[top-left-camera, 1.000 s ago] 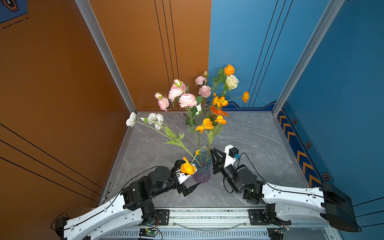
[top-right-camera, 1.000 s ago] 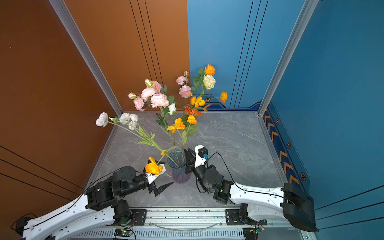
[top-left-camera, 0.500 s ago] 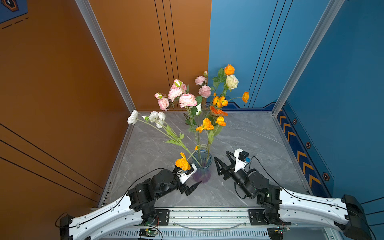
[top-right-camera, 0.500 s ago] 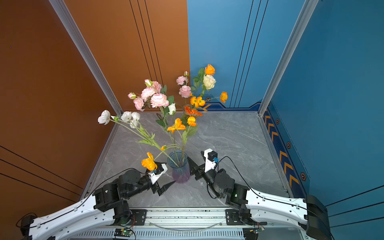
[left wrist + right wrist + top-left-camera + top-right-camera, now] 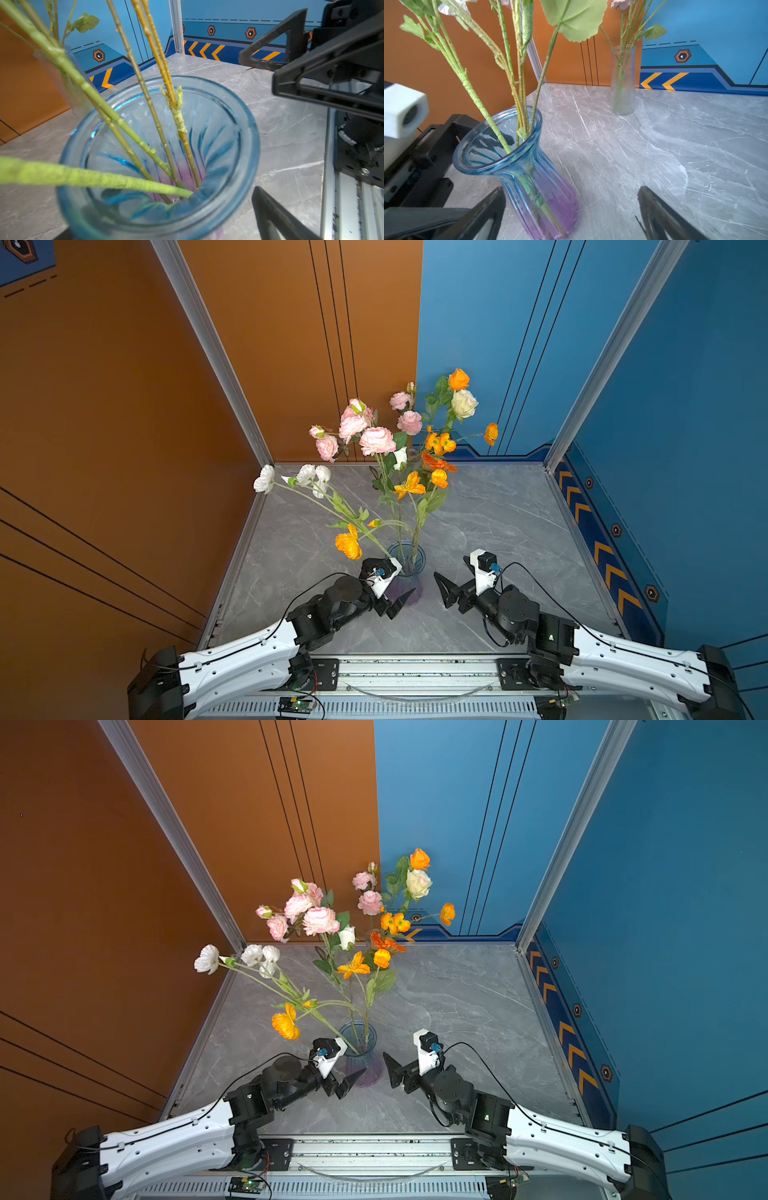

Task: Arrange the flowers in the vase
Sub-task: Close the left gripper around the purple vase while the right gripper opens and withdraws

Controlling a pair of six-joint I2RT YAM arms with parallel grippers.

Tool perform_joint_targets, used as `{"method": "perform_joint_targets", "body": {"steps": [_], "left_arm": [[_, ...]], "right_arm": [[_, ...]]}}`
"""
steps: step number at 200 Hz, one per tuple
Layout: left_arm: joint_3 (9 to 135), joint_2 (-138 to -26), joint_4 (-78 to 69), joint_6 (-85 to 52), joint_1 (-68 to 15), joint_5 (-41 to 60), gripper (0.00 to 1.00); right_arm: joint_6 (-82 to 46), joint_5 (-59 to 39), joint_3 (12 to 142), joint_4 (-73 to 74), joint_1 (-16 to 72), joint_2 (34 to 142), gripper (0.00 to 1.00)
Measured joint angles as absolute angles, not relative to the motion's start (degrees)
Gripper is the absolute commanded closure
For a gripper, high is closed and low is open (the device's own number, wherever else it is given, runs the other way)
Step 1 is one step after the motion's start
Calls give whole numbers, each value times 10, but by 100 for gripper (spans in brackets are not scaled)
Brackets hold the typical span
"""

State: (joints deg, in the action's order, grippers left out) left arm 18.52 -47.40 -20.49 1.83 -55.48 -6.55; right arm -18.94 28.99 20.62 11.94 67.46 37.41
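Note:
My left gripper tilts its fingers level and slides outward next before closing, since the vase's narrow neck [image 5: 410,574] [image 5: 190,176] is outward of it and its near finger stands clear.
The blue-and-purple glass vase [image 5: 409,572] [image 5: 360,1042] [image 5: 529,176] stands near the table's front edge. Several long-stemmed flowers [image 5: 376,439] [image 5: 320,921] rise from it, with pink, white and orange blooms; their stems [image 5: 158,126] reach down inside the rim [image 5: 249,135]. My left gripper [image 5: 405,583] [image 5: 355,1060] is open and still short of the vase's neck, just below the rim. Its near finger [image 5: 270,209] stands apart from the glass; the far one is hidden. My right gripper [image 5: 441,591] [image 5: 388,1070] [image 5: 571,188] is open and empty, just right of the vase.
A clear ribbed glass vase [image 5: 623,83] [image 5: 68,83] holding more stems stands at the back of the grey marble table [image 5: 498,510]. Orange and blue walls close in three sides. A metal rail [image 5: 415,668] runs along the front.
My right gripper has opened and drawn back to the right from the vase's rim. The orange bloom on the left has swung up and further left. The left gripper edged closer to the vase.

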Motion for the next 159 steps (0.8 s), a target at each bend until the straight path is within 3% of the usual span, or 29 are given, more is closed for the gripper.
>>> {"method": "perform_joint_targets", "body": {"steps": [65, 159], "left_arm": [[170, -559, -345, 6, -462, 8, 2], [186, -677, -461, -7, -427, 83, 2]], "right_arm": [[-174, 228, 224, 98, 674, 425, 0], [-159, 191, 233, 98, 663, 445, 0]]}}
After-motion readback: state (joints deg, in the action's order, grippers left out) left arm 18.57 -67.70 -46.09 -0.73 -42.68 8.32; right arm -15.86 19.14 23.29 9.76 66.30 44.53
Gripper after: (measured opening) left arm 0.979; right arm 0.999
